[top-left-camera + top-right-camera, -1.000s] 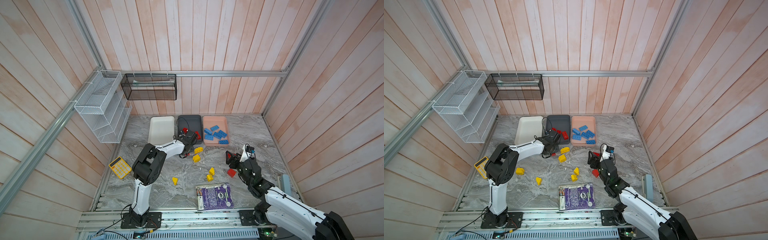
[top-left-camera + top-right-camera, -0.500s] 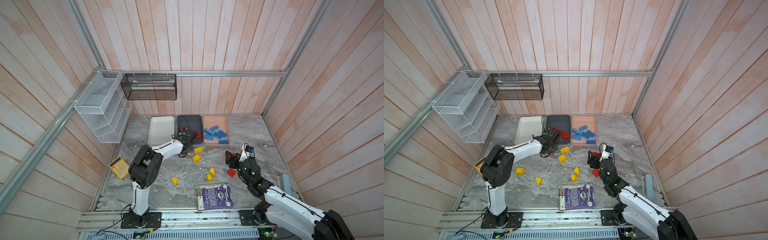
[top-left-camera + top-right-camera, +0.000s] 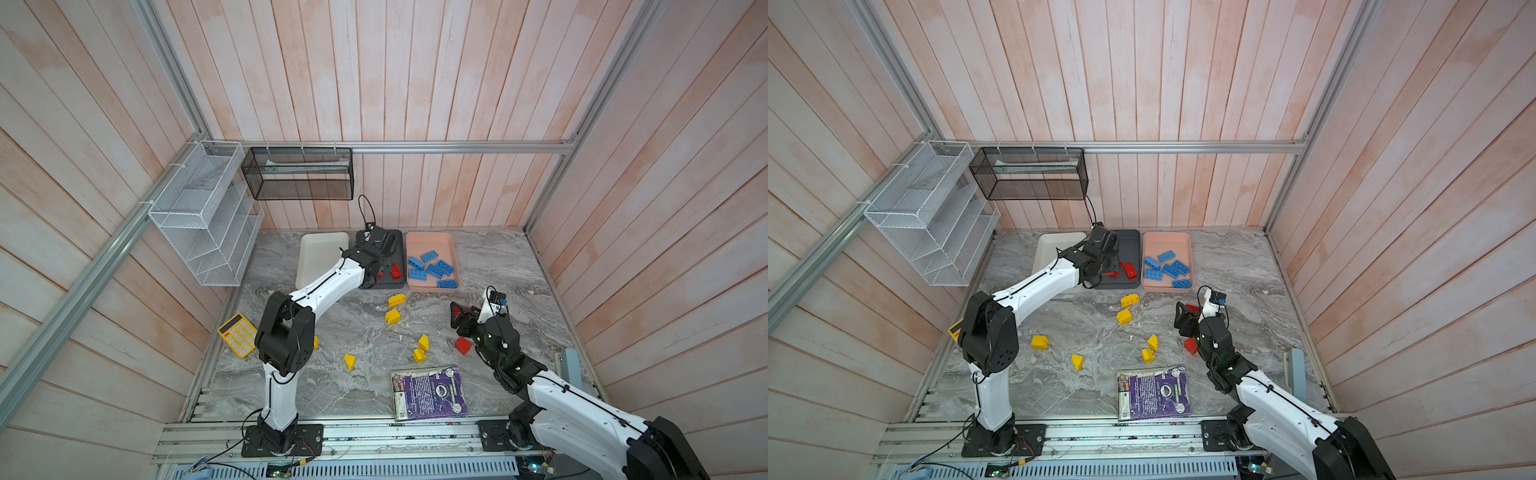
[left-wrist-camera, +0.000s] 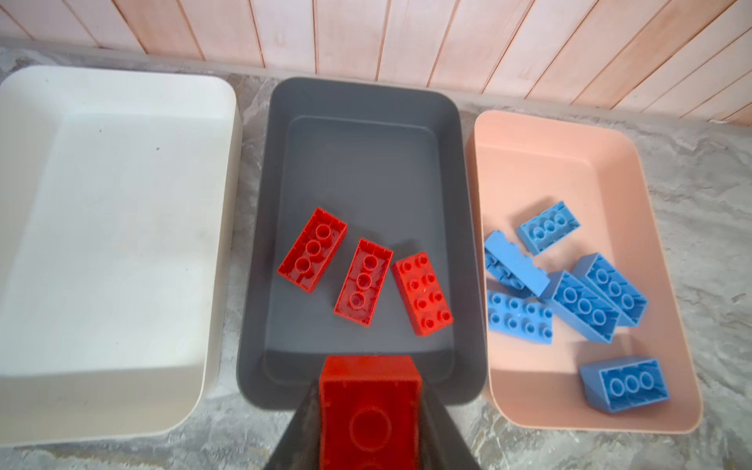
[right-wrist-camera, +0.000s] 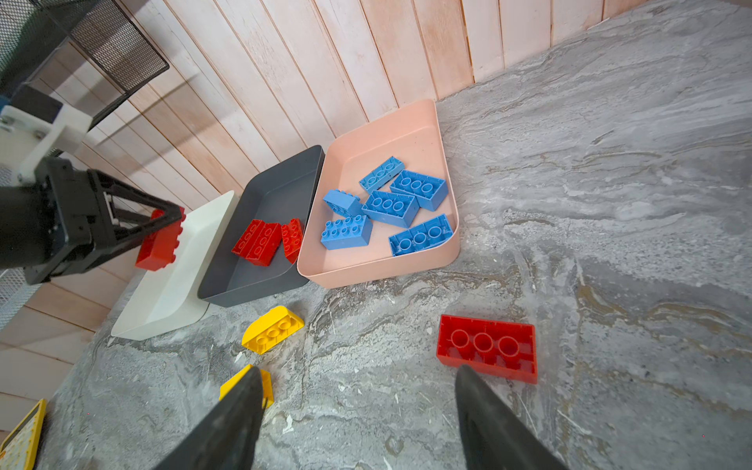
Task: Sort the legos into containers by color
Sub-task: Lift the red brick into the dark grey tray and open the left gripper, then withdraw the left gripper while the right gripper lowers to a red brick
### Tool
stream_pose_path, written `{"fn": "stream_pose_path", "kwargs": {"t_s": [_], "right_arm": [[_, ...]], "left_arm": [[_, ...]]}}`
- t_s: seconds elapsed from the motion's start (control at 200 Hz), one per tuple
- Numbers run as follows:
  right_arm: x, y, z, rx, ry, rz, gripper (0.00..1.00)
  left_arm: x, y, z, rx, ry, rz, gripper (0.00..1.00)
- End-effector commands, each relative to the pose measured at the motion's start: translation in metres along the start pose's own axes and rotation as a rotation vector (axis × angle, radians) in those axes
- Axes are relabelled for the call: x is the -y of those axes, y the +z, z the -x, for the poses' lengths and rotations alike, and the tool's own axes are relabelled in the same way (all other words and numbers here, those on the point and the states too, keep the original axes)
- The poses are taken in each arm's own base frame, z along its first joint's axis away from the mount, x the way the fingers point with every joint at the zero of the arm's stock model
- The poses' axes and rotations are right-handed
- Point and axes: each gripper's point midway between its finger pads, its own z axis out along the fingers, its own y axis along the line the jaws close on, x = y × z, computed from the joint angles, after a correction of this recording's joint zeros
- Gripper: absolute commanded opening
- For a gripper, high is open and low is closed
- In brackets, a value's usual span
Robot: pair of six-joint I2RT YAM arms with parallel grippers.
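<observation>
The dark grey tray's red legos are outward from the robot's left gripper and below it, so the gripper needs to move outward and down over them next and release the matching red lego.
My left gripper (image 4: 369, 390) is shut on a red lego (image 4: 368, 419) and hangs above the near end of the dark grey tray (image 4: 358, 162); both top views show it there (image 3: 380, 249) (image 3: 1104, 253). Three red legos (image 4: 362, 283) lie in that tray. Several blue legos (image 4: 586, 303) lie in the pink tray (image 4: 529, 162). Nothing lies in the white tray (image 4: 101, 244). My right gripper (image 5: 357, 370) stands open low over the table, with a red lego (image 5: 486, 348) just beyond one fingertip. A second red lego (image 3: 462, 345) lies by its wrist. Several yellow legos (image 3: 392, 316) are scattered mid-table.
A yellow calculator (image 3: 237, 334) lies at the left table edge and a purple book (image 3: 430, 392) at the front. On the walls hang a white wire rack (image 3: 199, 220) and a black mesh basket (image 3: 299, 174).
My left gripper has moved away from the table's front, farther over the dark grey tray, and its elbow has swung left. The right arm has barely moved.
</observation>
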Motion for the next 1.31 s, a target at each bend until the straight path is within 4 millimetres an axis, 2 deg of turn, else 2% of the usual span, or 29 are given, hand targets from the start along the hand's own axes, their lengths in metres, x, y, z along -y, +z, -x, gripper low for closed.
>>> {"fn": "stream_pose_path", "kwargs": {"t_s": [0.0, 0.27, 0.6, 0.675, 0.79, 0.925, 1.045, 1.16, 1.3], "right_arm": [[-0.006, 0.002, 0.009, 0.013, 0.014, 0.010, 0.74], [-0.006, 0.004, 0.006, 0.004, 0.010, 0.005, 0.74], [-0.004, 0.009, 0.001, -0.014, 0.004, -0.006, 0.74], [-0.004, 0.010, 0.001, -0.016, 0.003, -0.009, 0.74], [-0.001, 0.009, 0.001, -0.012, 0.011, -0.026, 0.74], [0.001, 0.004, 0.006, 0.015, 0.016, -0.029, 0.74], [0.004, 0.003, 0.009, 0.019, 0.017, -0.057, 0.74], [0.000, 0.005, 0.016, 0.005, 0.016, -0.071, 0.74], [-0.001, 0.004, 0.024, -0.020, -0.013, -0.117, 0.75]], "left_arm": [[-0.002, 0.021, -0.002, -0.049, 0.034, -0.011, 0.27], [0.000, 0.058, 0.016, -0.046, 0.031, -0.055, 0.27], [-0.001, 0.094, 0.019, -0.059, 0.054, -0.063, 0.31], [-0.002, 0.097, 0.020, -0.061, 0.056, -0.060, 0.35], [-0.005, 0.099, 0.020, -0.062, 0.054, -0.045, 0.49], [-0.005, 0.090, 0.028, -0.049, 0.046, -0.046, 0.61], [-0.002, 0.071, 0.037, -0.037, 0.035, -0.066, 0.64], [-0.001, 0.041, 0.048, -0.007, 0.033, -0.087, 0.66], [-0.001, -0.006, 0.057, 0.041, 0.030, -0.126, 0.68]]}}
